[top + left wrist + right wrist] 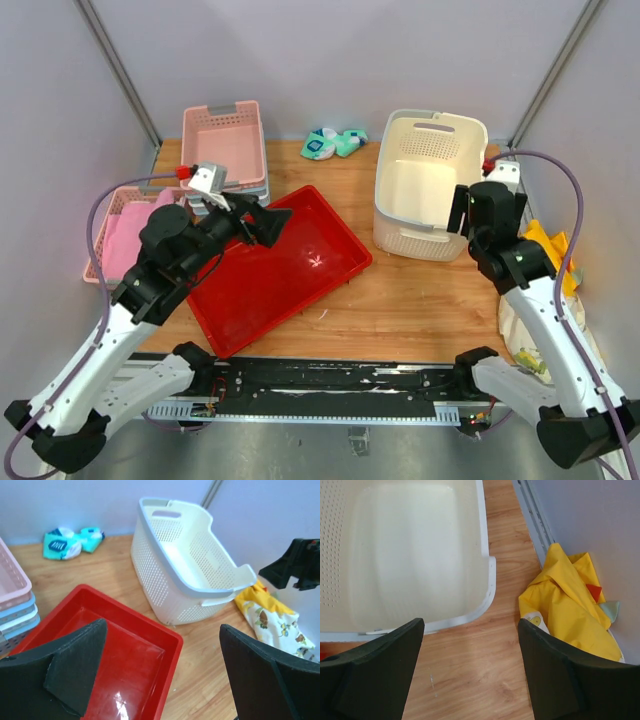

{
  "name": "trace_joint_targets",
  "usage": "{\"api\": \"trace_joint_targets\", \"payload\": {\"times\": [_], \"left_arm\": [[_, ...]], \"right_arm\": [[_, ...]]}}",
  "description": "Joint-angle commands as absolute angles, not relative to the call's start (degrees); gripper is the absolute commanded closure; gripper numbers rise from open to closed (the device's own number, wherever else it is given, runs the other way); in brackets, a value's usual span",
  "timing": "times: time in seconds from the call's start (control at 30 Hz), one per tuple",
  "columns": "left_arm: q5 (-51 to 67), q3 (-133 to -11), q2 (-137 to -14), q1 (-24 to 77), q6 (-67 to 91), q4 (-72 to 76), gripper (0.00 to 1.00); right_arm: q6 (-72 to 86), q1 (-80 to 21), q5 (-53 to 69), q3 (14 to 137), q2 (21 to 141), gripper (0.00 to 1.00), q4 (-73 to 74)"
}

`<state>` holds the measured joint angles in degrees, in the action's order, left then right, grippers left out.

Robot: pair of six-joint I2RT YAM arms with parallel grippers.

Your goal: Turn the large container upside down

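Observation:
The basket still stands upright, so my right gripper will go up over the basket toward the red tray next. Then it will go down onto the basket's long rim on that side.
The large white perforated basket stands upright and empty at the back right of the table; it also shows in the left wrist view and the right wrist view. A red tray lies upright at the centre left, also seen in the left wrist view. My left gripper is open and empty above the tray's far part. My right gripper is open and empty over the table just off the basket's near right corner.
A stack of pink and blue baskets stands at the back left, and a pink basket with cloth at the far left. A teal and white packet lies at the back. Yellow cloth is bunched against the right wall.

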<state>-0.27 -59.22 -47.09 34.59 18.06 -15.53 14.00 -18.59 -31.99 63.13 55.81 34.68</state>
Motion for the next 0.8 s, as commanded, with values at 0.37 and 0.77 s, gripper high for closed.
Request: {"api": "trace_joint_targets", "payload": {"times": [0.37,0.77], "left_arm": [[-7.4,-48.9,-41.4,34.2,21.9,-9.0,0.01],[3.8,-47.2,-56.6,37.0,27.3,-15.2,0.01]], "right_arm": [[13.9,-20.2,-24.4,52.0,42.8,0.22,13.9],[22.3,-22.4,-10.3,87.6,78.7,0.21,39.6]]}}
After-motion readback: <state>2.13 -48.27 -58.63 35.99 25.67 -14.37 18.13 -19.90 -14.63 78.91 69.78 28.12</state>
